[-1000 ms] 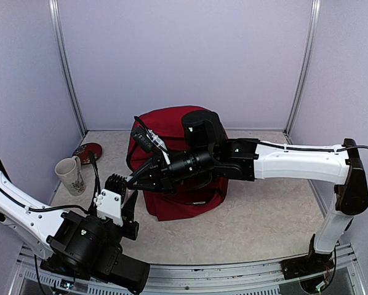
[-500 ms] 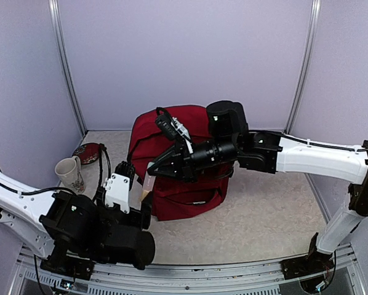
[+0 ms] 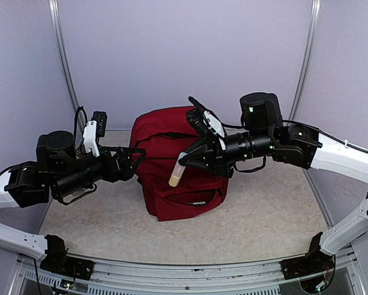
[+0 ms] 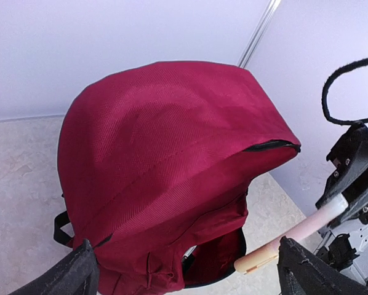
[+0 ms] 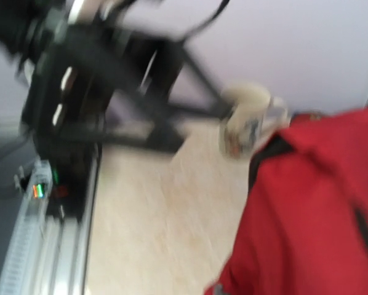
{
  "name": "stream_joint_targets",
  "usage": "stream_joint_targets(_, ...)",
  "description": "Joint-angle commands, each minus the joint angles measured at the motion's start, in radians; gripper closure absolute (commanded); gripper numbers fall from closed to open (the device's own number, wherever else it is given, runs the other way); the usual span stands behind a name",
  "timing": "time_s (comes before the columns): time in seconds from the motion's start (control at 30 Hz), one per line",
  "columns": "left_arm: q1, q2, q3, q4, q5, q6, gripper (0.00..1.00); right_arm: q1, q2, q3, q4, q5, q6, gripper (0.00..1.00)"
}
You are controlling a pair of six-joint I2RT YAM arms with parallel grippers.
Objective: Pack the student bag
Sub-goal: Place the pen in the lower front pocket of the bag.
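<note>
The pink tube goes into the pocket's opening [image 3: 198, 199] next: my right gripper tilts downward, lowers and releases it, because the bag's front pocket gapes below it.
The student bag [image 3: 172, 178], a large dark red backpack, stands upright in the middle of the table and fills the left wrist view [image 4: 172, 153]. Its front pocket [image 4: 233, 246] gapes, showing a black rim. My left gripper [image 3: 131, 160] hangs open just left of the bag, fingertips [image 4: 79, 270] wide apart with nothing between them. My right gripper [image 3: 193, 158] hovers over the bag's front, shut on a pink tube with a tan cap [image 3: 176, 174] that points down and left. The tube [image 4: 288, 236] hangs beside the pocket. The right wrist view is blurred and its fingers do not show.
A patterned cream mug [image 5: 248, 120] stands beyond the bag's left side, seen blurred in the right wrist view next to the black left arm [image 5: 98, 92]. Bare beige tabletop [image 3: 264, 209] lies to the right of and in front of the bag. Lilac walls enclose the back and sides.
My left arm has swung up from the table's front edge to the bag's left side and its jaws have opened wide. My right gripper has risen and moved right with the tube.
</note>
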Motion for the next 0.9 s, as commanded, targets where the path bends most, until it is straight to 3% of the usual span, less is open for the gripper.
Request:
stream_joint_targets(0.0,0.12,0.076,0.085,-0.089,0.192,0.052,0.01,-0.005,0.035,-0.019,-0.177,0.047,-0.185,1.0)
stream_joint_targets(0.13,0.188,0.133,0.139,-0.152,0.201,0.118,0.01,-0.004,0.121,0.019,-0.299,0.23,-0.242,1.0)
stream_joint_targets(0.4,0.26,0.169,0.147,-0.161,0.227,0.191,0.01,0.024,0.268,0.084,-0.518,0.419,-0.286,1.0)
stream_joint_targets(0.43,0.262,0.173,0.145,-0.16,0.229,0.193,0.01,0.028,0.277,0.086,-0.523,0.449,-0.282,0.92)
stream_joint_targets(0.53,0.263,0.181,0.132,-0.151,0.219,0.195,0.01,0.047,0.29,0.099,-0.512,0.504,-0.267,0.54)
stream_joint_targets(0.6,0.264,0.187,0.123,-0.146,0.206,0.191,0.01,0.07,0.283,0.106,-0.481,0.525,-0.257,0.41)
stream_joint_targets(0.7,0.266,0.192,0.112,-0.142,0.194,0.183,0.01,0.095,0.238,0.112,-0.432,0.47,-0.243,0.38)
stream_joint_targets(0.87,0.267,0.175,0.091,-0.125,0.173,0.18,0.01,0.099,0.045,0.035,-0.266,0.241,-0.207,0.38)
